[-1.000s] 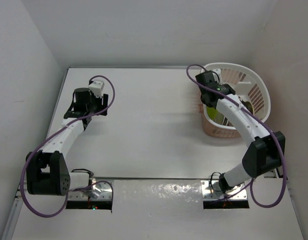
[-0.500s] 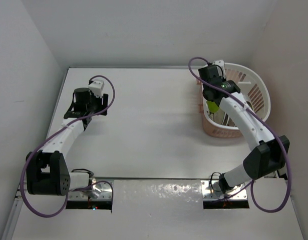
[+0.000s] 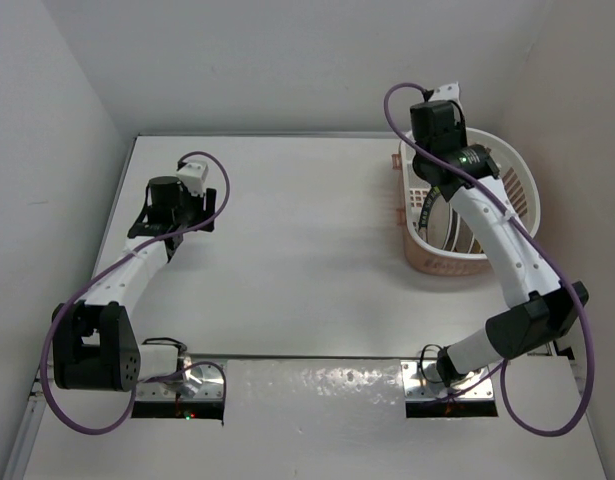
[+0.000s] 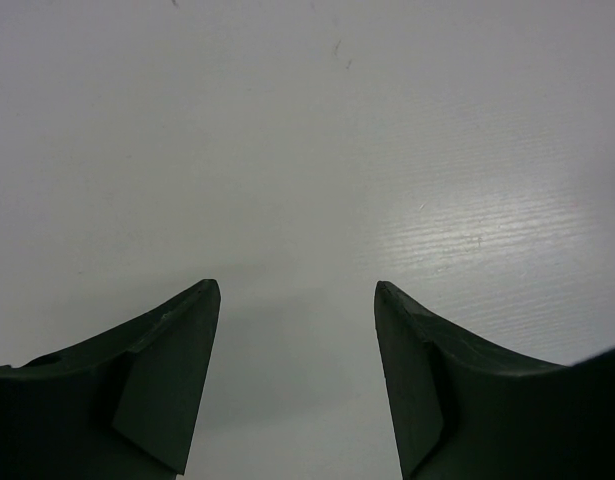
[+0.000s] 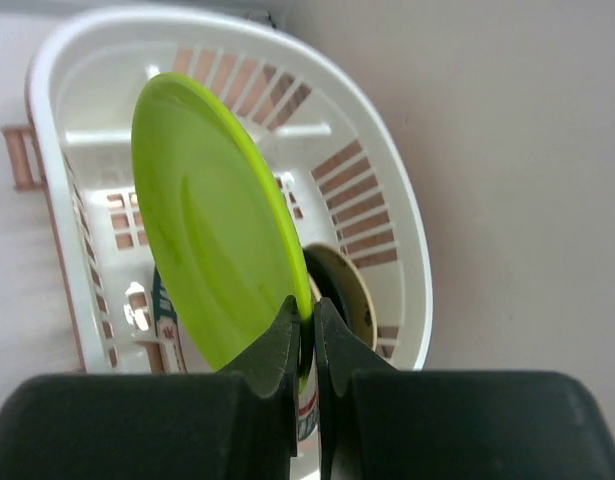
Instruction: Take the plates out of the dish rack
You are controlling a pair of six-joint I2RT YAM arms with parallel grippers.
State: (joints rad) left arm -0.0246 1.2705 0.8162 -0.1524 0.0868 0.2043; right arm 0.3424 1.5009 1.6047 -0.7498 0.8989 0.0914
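Observation:
The lime-green plate will go left in the top view next, where there is bare table [image 3: 310, 158] by the back wall. My right gripper will then lower the plate and release it.
My right gripper [image 5: 307, 310] is shut on the rim of the small lime-green plate [image 5: 212, 230] and holds it on edge above the white dish rack [image 5: 387, 170]. Below it in the rack stand the tan-brown plate [image 5: 355, 290] and a white plate with a green-red rim [image 5: 165, 322]. In the top view the right gripper [image 3: 434, 135] is raised over the rack [image 3: 517, 185] at the far right, and the arm hides the green plate. My left gripper [image 4: 297, 290] is open and empty over bare table, far left [image 3: 167, 222].
The rack sits on a salmon-pink base [image 3: 427, 262] close to the right wall and near the back wall. Walls close in the table [image 3: 307, 250] on the left, back and right. The arm mounts are at the near edge.
My right gripper has risen and moved toward the back, lifting the lime-green plate up out of the rack. The left arm has not moved.

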